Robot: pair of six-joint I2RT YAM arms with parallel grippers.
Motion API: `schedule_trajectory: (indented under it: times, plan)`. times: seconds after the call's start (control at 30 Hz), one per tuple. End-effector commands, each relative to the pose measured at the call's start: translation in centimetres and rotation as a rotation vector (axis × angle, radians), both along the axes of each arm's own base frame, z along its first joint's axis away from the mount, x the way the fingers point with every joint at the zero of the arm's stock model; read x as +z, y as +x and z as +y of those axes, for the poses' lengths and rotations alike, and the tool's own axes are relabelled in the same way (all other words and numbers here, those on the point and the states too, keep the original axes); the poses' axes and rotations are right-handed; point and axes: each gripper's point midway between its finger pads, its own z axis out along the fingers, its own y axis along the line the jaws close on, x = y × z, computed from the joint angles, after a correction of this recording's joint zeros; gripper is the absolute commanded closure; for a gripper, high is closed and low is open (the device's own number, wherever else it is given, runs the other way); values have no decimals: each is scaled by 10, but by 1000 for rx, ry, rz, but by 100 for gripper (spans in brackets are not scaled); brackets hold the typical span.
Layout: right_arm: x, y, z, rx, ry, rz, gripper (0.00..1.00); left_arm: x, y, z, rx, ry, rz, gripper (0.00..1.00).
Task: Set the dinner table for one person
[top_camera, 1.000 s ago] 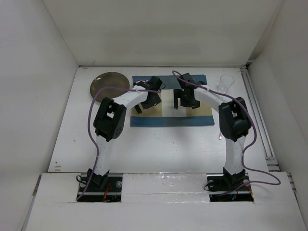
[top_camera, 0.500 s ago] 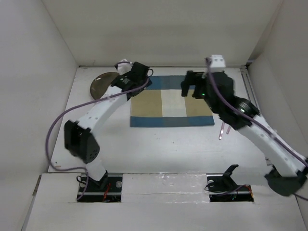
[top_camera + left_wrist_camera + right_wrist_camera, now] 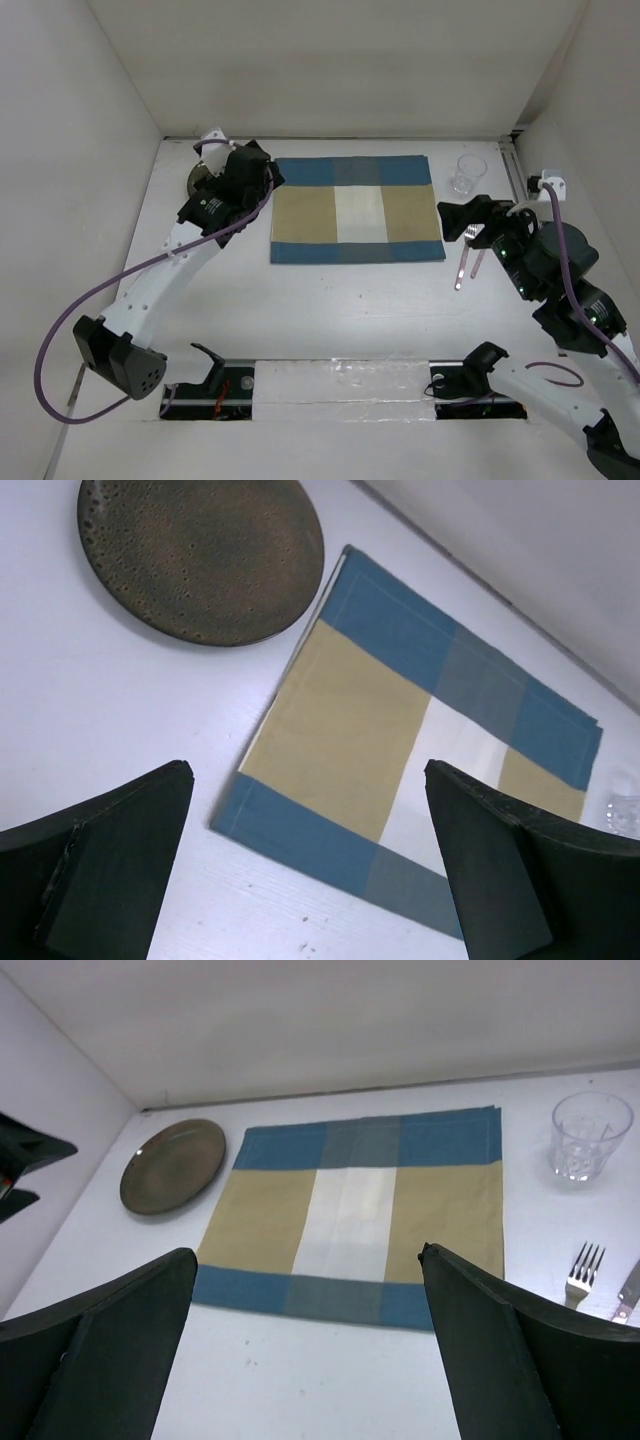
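My left gripper will next go down, left in the top view, onto the plate's near rim (image 3: 118,600) below it, clear of the mat.
The dinner table (image 3: 330,300) is a large white top. On it at the back middle lies a blue-and-tan placemat (image 3: 357,208) (image 3: 400,740) (image 3: 355,1215), flat and bare. A dark brown plate (image 3: 200,555) (image 3: 172,1165) sits left of it, mostly hidden under my left arm in the top view. A clear glass (image 3: 467,172) (image 3: 590,1135) stands right of the mat, with a fork (image 3: 463,262) (image 3: 580,1272) and a knife (image 3: 478,262) (image 3: 628,1295) nearer. My left gripper (image 3: 250,172) (image 3: 308,780) hovers open by the plate. My right gripper (image 3: 462,218) (image 3: 307,1260) hovers open above the fork's tines.
White walls close the table in at the back and on both sides. A rail runs along the right edge (image 3: 535,250). Purple cables loop from both arms. The arm bases stand at the near edge.
Both arms have swung out from above the placemat, the left to the back left over the plate and the right to the right over the cutlery. The mat now shows whole.
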Motion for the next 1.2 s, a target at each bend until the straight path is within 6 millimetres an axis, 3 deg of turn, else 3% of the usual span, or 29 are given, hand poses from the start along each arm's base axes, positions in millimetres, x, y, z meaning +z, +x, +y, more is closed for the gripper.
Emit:
schedule_trajectory:
  times: [0.0,0.07,0.1,0.13,0.17,0.2,0.23,0.33,0.47,0.53,0.57,0.67,0.7,0.77,0.8,0.9,1.17]
  plan:
    - [-11,-9,-2,21,18,-7,0,-1,3,7,69,-16,-19,0]
    - [-18,-10,0,33,15,-1,0,-9,16,12,109,-120,-35,0]
    - [-19,-10,5,57,17,-2,0,-31,24,44,161,-166,-10,0]
    - [-21,-11,11,86,18,-1,0,-44,27,31,48,-295,28,0]
    - [-23,-12,20,139,12,-3,0,-40,42,38,17,-372,-47,0]
    - [-25,-12,24,159,8,5,0,-78,37,51,43,-431,6,0]
    - [-29,-10,29,174,1,19,0,-86,39,73,81,-489,4,0]
    - [-25,-15,41,247,8,17,0,-126,39,107,229,-516,58,0]
    - [-31,-19,59,339,26,12,0,-167,45,132,329,-567,90,0]
    - [-35,-18,64,359,24,20,0,-171,58,134,312,-598,58,0]
    - [-35,-19,66,373,24,20,0,-185,62,138,322,-606,82,0]
    - [-39,-19,71,397,21,30,0,-197,76,137,317,-624,84,0]
    - [-44,-18,72,397,17,40,0,-214,78,137,337,-634,123,0]
    - [-42,-19,73,406,21,32,0,-219,87,136,331,-650,116,0]
    - [-42,-20,75,415,22,32,0,-231,89,137,337,-650,135,3]
    - [-42,-20,75,415,22,32,0,-233,103,136,325,-667,124,6]
    - [-39,-21,76,424,34,28,0,-273,109,139,389,-673,222,32]
